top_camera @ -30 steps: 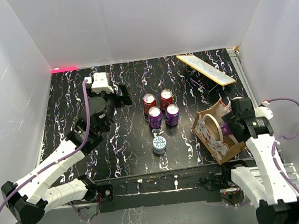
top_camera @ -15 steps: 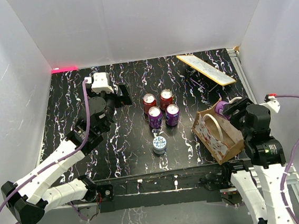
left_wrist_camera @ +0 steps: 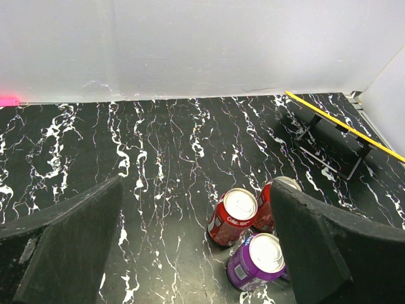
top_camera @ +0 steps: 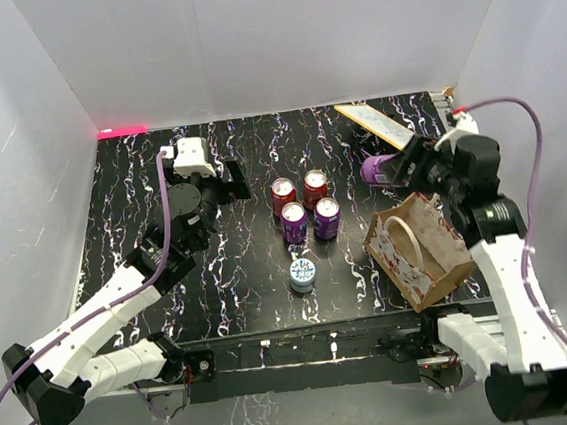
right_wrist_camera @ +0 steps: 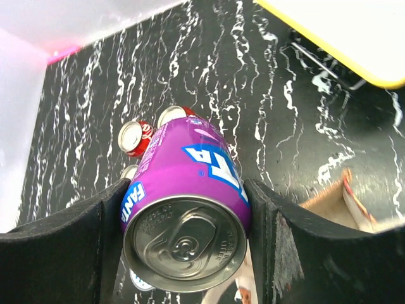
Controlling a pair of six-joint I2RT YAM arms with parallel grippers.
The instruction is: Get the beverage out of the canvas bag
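I need to lower and tilt my right gripper to release on the bare tabletop between the cans and the bag. That spot is below my right gripper and to its left in the top view.
The beverage is a purple Fanta can (top_camera: pixel 373 171), lying sideways in the air with my right gripper (top_camera: pixel 398 167) shut on it. It hangs above the table, just behind the canvas bag (top_camera: pixel 420 252) and clear of it. In the right wrist view the can (right_wrist_camera: pixel 190 177) fills the space between both fingers of the right gripper (right_wrist_camera: pixel 186 218), lid toward the camera. A tan corner of the bag (right_wrist_camera: pixel 332 197) shows below. The bag stands open at the front right with a cream loop handle. My left gripper (top_camera: pixel 231 180) is open over the table at the back left, with nothing in it (left_wrist_camera: pixel 196 190).
Several cans stand mid-table: two red (top_camera: pixel 282 190) (top_camera: pixel 315 183), two purple (top_camera: pixel 293 219) (top_camera: pixel 326 214) and a blue-and-silver one (top_camera: pixel 302 272). A yellow-edged board (top_camera: pixel 391 130) leans on a stand at the back right. White walls close in the table on three sides.
My right arm has lifted the purple can up out of the bag and carried it back and to the left, above the table. The left arm has not moved.
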